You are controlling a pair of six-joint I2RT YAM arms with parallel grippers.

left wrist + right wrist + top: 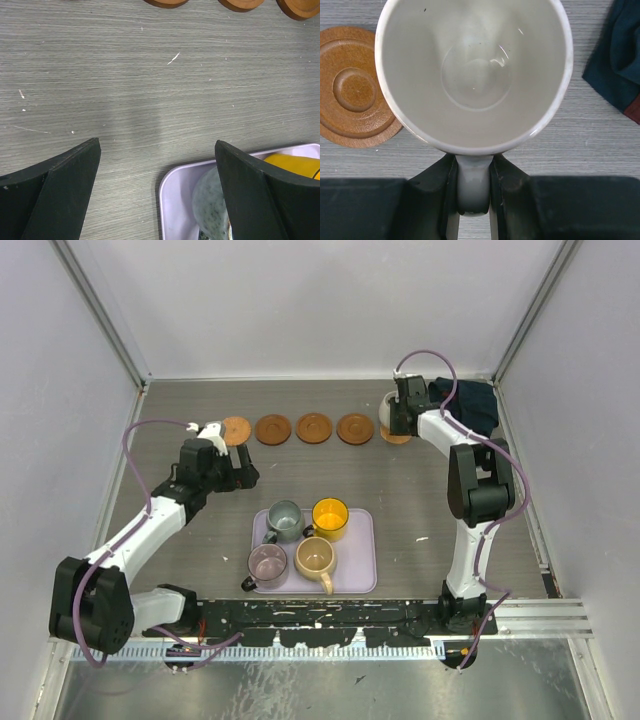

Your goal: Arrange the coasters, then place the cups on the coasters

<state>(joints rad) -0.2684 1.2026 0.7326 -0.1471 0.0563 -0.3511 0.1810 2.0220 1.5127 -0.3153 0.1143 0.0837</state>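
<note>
My right gripper should lower the upright cream white cup onto the coaster nearest the dark blue cloth next and let go of the handle, because that coaster is below the gripper.
Several brown coasters point(313, 428) lie in a row at the back; the rightmost coaster point(398, 437) shows partly under my right gripper point(396, 420). That gripper point(473, 165) is shut on the handle of the cream white cup point(472, 70), held upright at the row's right end, base hidden. One coaster point(355, 95) lies just left of it. On the lavender tray point(362, 575) stand the grey-green point(283, 520), yellow point(330, 518), pinkish-purple point(267, 562) and tan point(316, 558) cups. My left gripper point(157, 165) is open and empty, above bare table behind and left of the tray point(212, 205).
A dark blue cloth point(468, 405) lies at the back right, close behind the right arm, also at the right edge of the right wrist view point(620, 55). Grey walls enclose the table on three sides. Bare wood-grain table separates the coaster row from the tray.
</note>
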